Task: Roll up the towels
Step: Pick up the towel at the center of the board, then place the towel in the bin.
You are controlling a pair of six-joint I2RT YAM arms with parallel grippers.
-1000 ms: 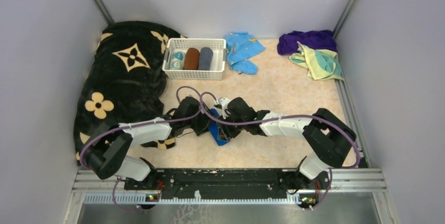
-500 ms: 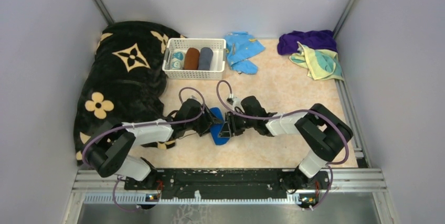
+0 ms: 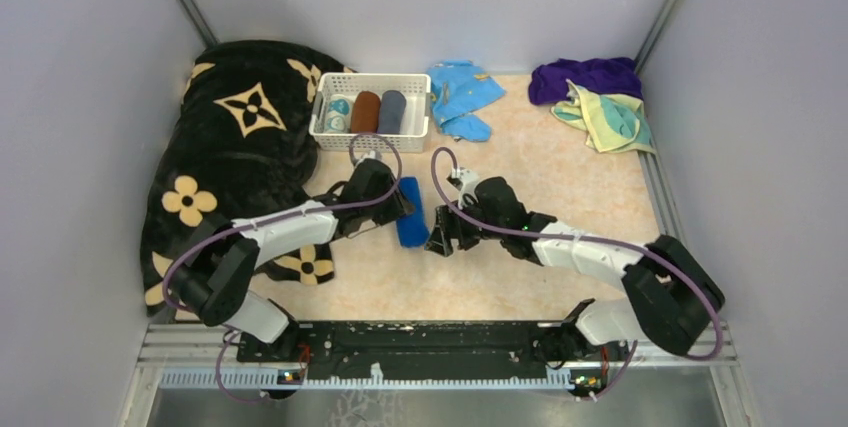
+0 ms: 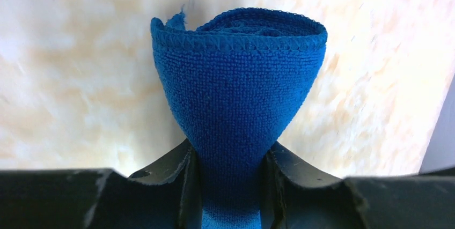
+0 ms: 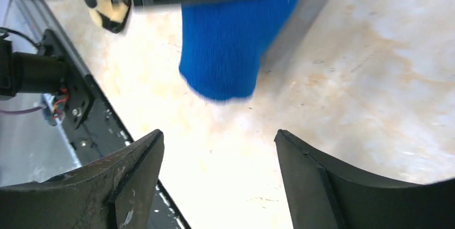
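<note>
I need to lift my left gripper outward next with the rolled royal blue towel, then lower it into the white basket beside the grey roll, where there is free space.
A royal blue towel (image 3: pixel 411 211), rolled up, is held just above the middle of the table with my left gripper (image 3: pixel 398 205) shut on it. In the left wrist view the roll (image 4: pixel 236 95) is pinched between both black fingers (image 4: pixel 185 183) and flares out beyond them. My right gripper (image 3: pixel 441 235) stands open just right of the roll, holding nothing; in its wrist view the blue towel (image 5: pixel 230 41) lies ahead of its wide-apart fingertips (image 5: pixel 217 135). A pale yellow towel with teal markings (image 3: pixel 612 119) and a dark purple towel (image 3: pixel 585 77) lie crumpled at the back right.
A white basket (image 3: pixel 372 136) with rolled cloths stands at the back centre. A light blue cloth (image 3: pixel 462 95) lies to its right. A black blanket with tan flowers (image 3: pixel 232 157) covers the left side. The metal rail (image 3: pixel 440 342) runs along the near edge.
The left gripper has closed on the blue roll and carried it away from the rail. The right gripper let go, opened and drew back to the right.
</note>
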